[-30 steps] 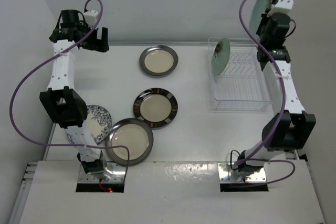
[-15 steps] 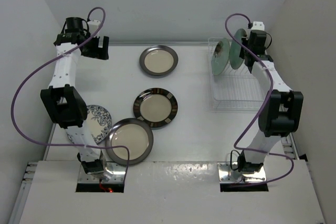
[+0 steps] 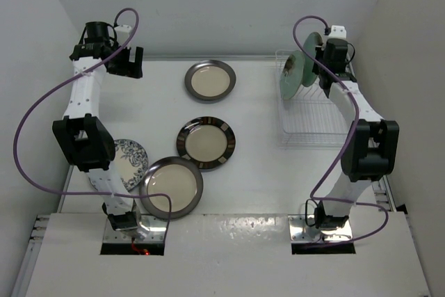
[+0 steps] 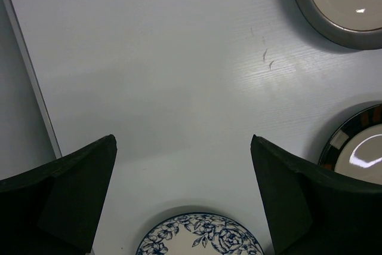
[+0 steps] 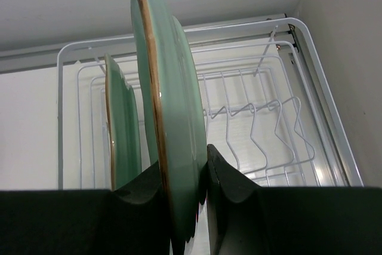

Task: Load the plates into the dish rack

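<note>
The robot's right gripper should move down into the rack and shift toward the standing mint-green plate, because the held plate still hangs above the rack's wires beside that plate.
My right gripper (image 3: 321, 59) (image 5: 182, 174) is shut on a mint-green plate (image 5: 164, 100) and holds it upright over the back left of the wire dish rack (image 3: 318, 113) (image 5: 271, 117). A second mint-green plate (image 3: 289, 76) (image 5: 122, 129) stands in the rack just left of it. My left gripper (image 3: 129, 62) (image 4: 182, 174) is open and empty, high over the table's back left. Flat on the table lie a cream plate with a grey rim (image 3: 210, 80) (image 4: 343, 4), a brown-rimmed plate (image 3: 206, 143) (image 4: 358, 153), another grey-rimmed plate (image 3: 172, 187) and a blue floral plate (image 3: 126, 161) (image 4: 200, 236).
The rack stands at the back right, close to the right wall (image 3: 417, 67) and the back wall. The rack's front rows of tines (image 3: 320, 130) hold nothing. The left wall (image 3: 28, 81) runs beside the left arm.
My right gripper has brought the mint-green plate down from high at the back right to the rack, close beside the plate standing there. The left gripper shifted slightly left.
</note>
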### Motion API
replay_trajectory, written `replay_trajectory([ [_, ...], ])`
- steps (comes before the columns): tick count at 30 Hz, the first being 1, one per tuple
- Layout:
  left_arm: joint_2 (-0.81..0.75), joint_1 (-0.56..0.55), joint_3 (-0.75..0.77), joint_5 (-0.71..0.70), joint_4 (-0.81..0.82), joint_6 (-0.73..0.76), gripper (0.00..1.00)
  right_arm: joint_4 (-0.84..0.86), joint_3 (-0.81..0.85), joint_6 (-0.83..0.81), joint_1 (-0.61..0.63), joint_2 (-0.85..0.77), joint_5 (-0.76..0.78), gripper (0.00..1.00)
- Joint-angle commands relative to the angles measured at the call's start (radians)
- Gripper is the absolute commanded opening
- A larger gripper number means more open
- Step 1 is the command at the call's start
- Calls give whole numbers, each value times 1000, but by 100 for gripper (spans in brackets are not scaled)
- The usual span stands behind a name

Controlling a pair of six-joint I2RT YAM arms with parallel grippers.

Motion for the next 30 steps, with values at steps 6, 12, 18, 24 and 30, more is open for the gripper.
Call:
replay_trajectory([
  [6, -48, -10, -1, -4, 18, 7, 100, 185, -44, 11, 18, -52, 23, 0],
  [12, -48, -10, -1, -4, 18, 7, 100, 248, -122, -3, 69, -37, 52, 0],
  [18, -48, -10, -1, -4, 18, 7, 100, 274, -138, -48, 110, -3, 98, 0],
  [24, -48, -10, -1, -4, 18, 7, 100, 263, -139, 1, 123, -5, 116, 47],
  [30, -48, -65, -50, -27, -35, 120, 100, 255, -139, -14, 118, -58, 168, 63],
])
